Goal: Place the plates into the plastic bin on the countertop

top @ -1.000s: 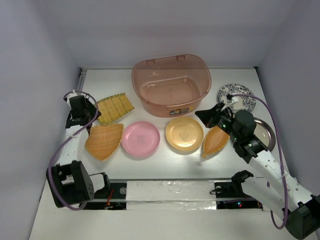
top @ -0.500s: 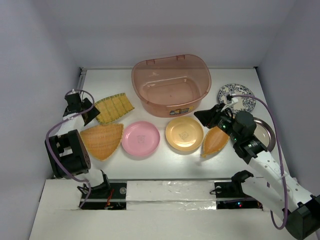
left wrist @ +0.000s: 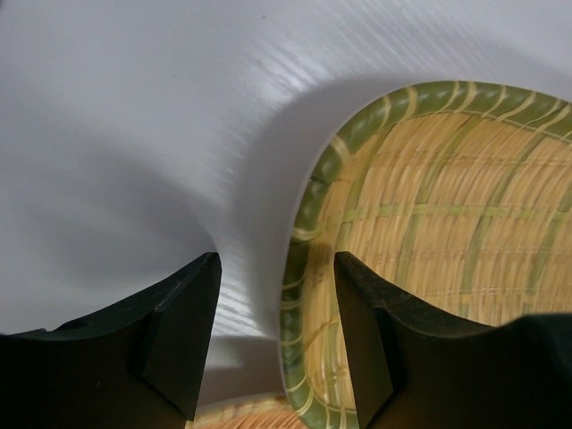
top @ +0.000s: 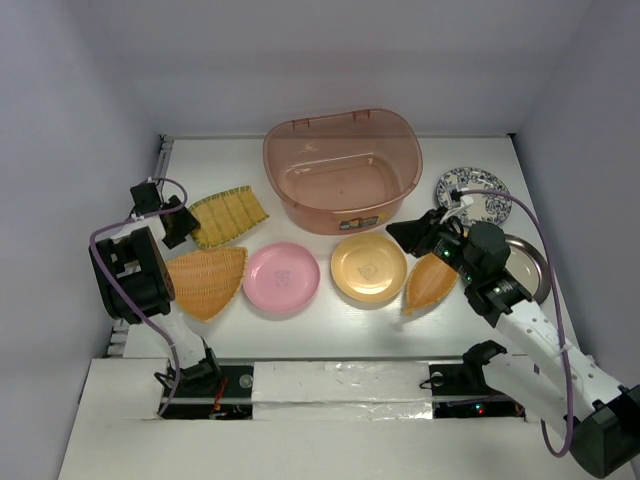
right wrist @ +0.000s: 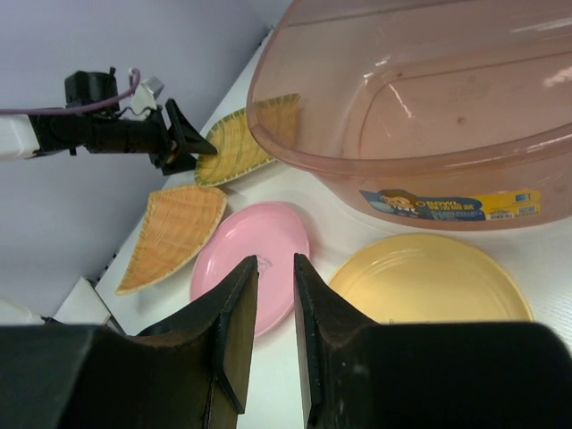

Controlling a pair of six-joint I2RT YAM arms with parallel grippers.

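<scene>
The gripper's fingers straddle the woven plate's green rim (top: 194, 230) at the plate's end away from the bin (top: 342, 170), so next my left gripper will close where it stands, onto that rim.
The plastic bin (top: 342, 170) stands at the back middle and is empty. In front lie an orange-tan leaf plate (top: 208, 280), the pink plate (top: 282, 278), the yellow-orange plate (top: 368, 267) and a second leaf plate (top: 432, 280). The floral plate (top: 472, 192) is at the right. The metal-rimmed plate (top: 530, 262) is mostly hidden under my right arm. My left gripper (top: 186, 228) is open, its jaws either side of the rim of a green-edged woven plate (left wrist: 299, 295). My right gripper (right wrist: 275, 268) is narrowly open and empty, above the pink plate (right wrist: 250, 259) and the yellow-orange plate (right wrist: 429, 281).
The green-edged woven plate (top: 230, 215) lies left of the bin, on the white countertop (top: 330, 320). Pale walls close in the left, back and right sides. A taped strip runs along the near edge by the arm bases.
My left arm has folded back, and its gripper has come down to the edge of the green-edged woven plate. My right gripper has crept slightly left. No plate has moved.
</scene>
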